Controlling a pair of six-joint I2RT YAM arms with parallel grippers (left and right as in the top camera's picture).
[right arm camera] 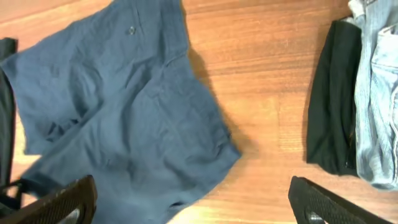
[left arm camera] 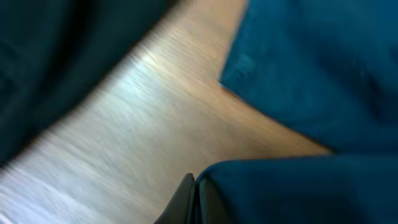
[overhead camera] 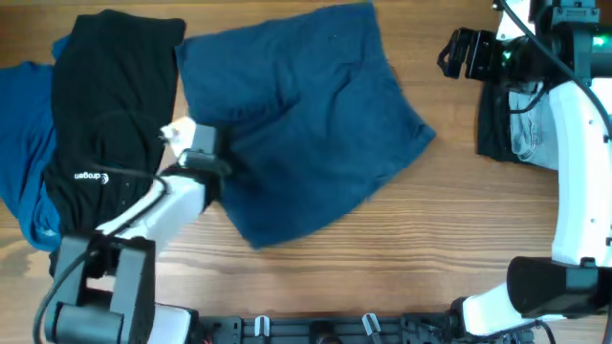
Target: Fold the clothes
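Note:
Next, my right gripper lowers and draws back onto the shorts' jutting corner (overhead camera: pixel 426 136) (right arm camera: pixel 232 155), since that lies below it and to its left in the overhead view.
Dark blue shorts (overhead camera: pixel 306 124) lie spread across the middle of the table. My left gripper (overhead camera: pixel 212 170) is at their left edge, shut on a fold of the blue fabric. The left wrist view shows the jaws (left arm camera: pixel 196 199) pinched together on the cloth (left arm camera: pixel 298 186), just above the wood. My right gripper (overhead camera: pixel 449 53) is open and empty, held high over the table at the back right. In the right wrist view its fingers (right arm camera: pixel 193 205) are spread wide above the shorts (right arm camera: pixel 124 106).
A black garment (overhead camera: pixel 115 105) lies on a bright blue garment (overhead camera: pixel 24 143) at the left. A folded stack of black cloth (overhead camera: pixel 492 124) and light denim (overhead camera: pixel 531 129) sits at the right, also in the right wrist view (right arm camera: pixel 329 99). Bare wood (overhead camera: pixel 459 220) shows at the front right.

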